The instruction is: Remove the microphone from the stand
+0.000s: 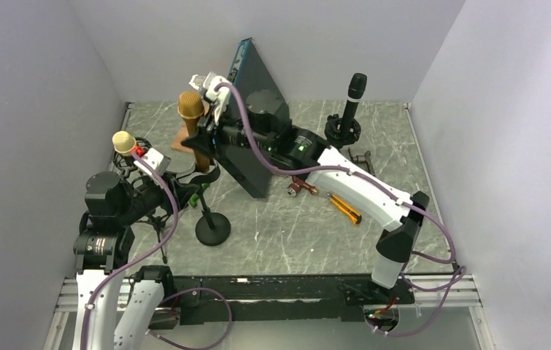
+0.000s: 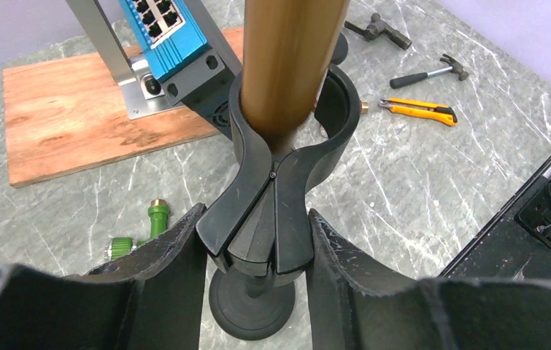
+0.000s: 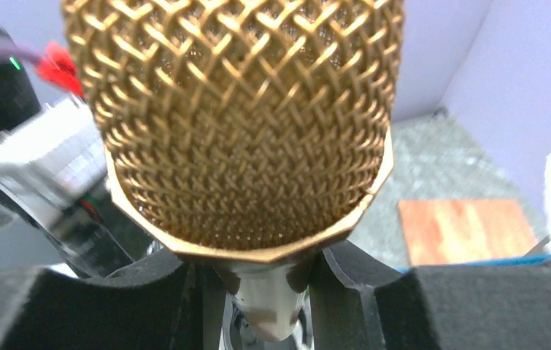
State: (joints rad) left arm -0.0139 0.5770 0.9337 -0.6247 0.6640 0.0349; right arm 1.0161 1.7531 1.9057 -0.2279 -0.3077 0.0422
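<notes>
My right gripper will next swing the microphone aside, tilt it flat, then lower and release it onto bare tabletop, to the right in the top view.
A gold microphone (image 1: 192, 106) with a mesh head and a brown-gold body stands upright in the black clip (image 2: 272, 189) of a round-based stand (image 1: 212, 227). My left gripper (image 1: 188, 186) is shut on the clip just below the fork, one finger on each side (image 2: 256, 219). The microphone's body (image 2: 287, 65) comes down into the fork. My right gripper (image 1: 201, 138) is shut on the microphone's body just under the head. In the right wrist view the mesh head (image 3: 236, 117) fills the frame above the gripper (image 3: 261, 284).
A blue-edged network switch (image 1: 257, 124) leans on a wooden board (image 2: 75, 117) right behind the stand. An orange utility knife (image 1: 345, 208), a hammer (image 2: 429, 71) and a green fitting (image 2: 141, 233) lie on the table. A black microphone (image 1: 355, 89) stands at the back right, a pale one (image 1: 123, 141) at the left.
</notes>
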